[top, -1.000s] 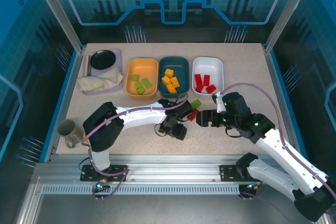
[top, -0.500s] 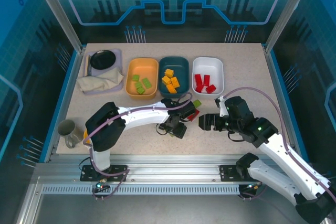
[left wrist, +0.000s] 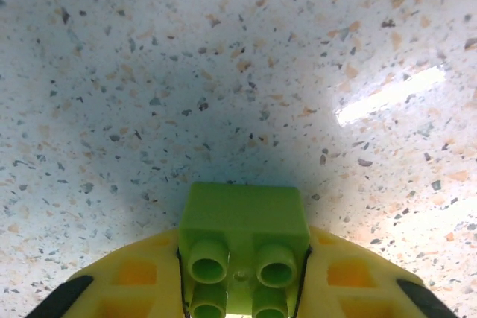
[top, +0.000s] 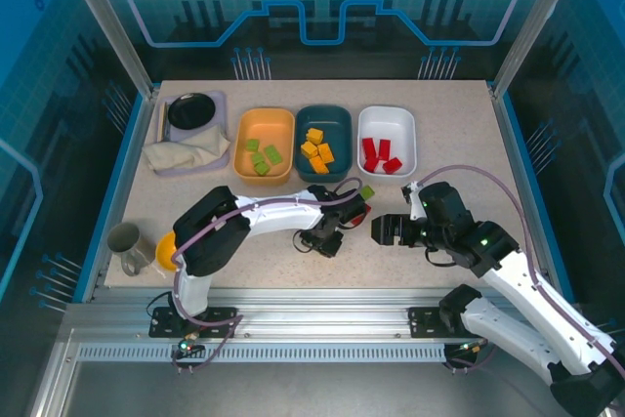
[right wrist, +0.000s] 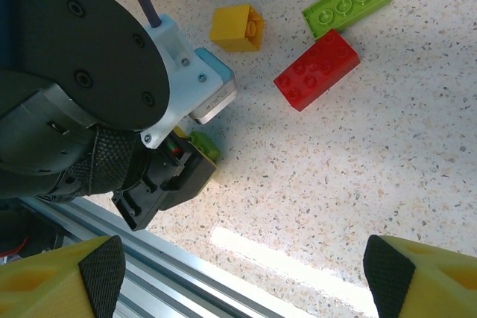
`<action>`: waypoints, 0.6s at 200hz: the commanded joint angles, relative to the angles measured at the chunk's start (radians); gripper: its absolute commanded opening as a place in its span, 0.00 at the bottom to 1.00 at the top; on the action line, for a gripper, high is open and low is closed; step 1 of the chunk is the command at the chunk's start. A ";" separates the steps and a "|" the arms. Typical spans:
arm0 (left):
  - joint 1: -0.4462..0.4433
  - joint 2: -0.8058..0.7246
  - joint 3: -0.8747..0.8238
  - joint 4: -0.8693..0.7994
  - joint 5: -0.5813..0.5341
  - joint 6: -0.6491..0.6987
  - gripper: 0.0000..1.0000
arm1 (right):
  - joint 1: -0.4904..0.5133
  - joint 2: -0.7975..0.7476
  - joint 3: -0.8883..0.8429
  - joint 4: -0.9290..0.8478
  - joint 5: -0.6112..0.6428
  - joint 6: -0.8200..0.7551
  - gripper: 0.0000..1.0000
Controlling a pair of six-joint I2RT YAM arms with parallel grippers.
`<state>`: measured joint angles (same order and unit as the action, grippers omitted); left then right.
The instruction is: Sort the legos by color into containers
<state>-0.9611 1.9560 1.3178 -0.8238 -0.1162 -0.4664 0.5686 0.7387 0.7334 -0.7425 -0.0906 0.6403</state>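
Observation:
My left gripper will lift next and carry the green lego outward into the yellow-orange tray point(top: 264, 168) to release it there, since that tray already holds the green legos.
My left gripper point(left wrist: 242, 258) is shut on a small green lego point(left wrist: 243, 237), held just over the speckled table; in the top view the gripper point(top: 330, 239) sits low at the table's middle front. An oblong green lego point(right wrist: 347, 1), an oblong red lego point(right wrist: 317, 69) and a square yellow lego point(right wrist: 237, 27) lie loose beyond it. My right gripper point(top: 383, 231) stands open and empty just right of them. Of the containers, the yellow-orange tray point(top: 264, 168) holds green legos, the dark teal tray point(top: 323, 115) holds yellow ones, and the white tray point(top: 387, 116) holds red ones.
A round black dish point(top: 192, 109) and a crumpled cloth point(top: 186, 153) lie on a lavender tray at the back left. A grey cup point(top: 125, 239) and a yellow bowl point(top: 166, 253) stand front left. The metal rail point(top: 312, 314) runs along the near edge.
My left gripper has shut on the small green lego. The right gripper has drawn back slightly toward the near right, still open.

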 commanded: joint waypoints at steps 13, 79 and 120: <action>0.022 -0.039 -0.005 -0.015 -0.033 -0.035 0.21 | 0.004 0.000 0.004 -0.014 -0.012 0.002 0.86; 0.359 -0.221 0.105 -0.087 0.055 -0.091 0.23 | 0.069 0.177 0.086 0.189 -0.069 -0.084 0.85; 0.604 -0.078 0.306 -0.094 0.094 -0.093 0.24 | 0.129 0.382 0.192 0.402 -0.067 -0.086 0.86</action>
<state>-0.4545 1.7832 1.5143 -0.8764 -0.0628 -0.5442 0.6720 1.0412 0.8459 -0.5205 -0.1436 0.5735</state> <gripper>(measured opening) 0.305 0.855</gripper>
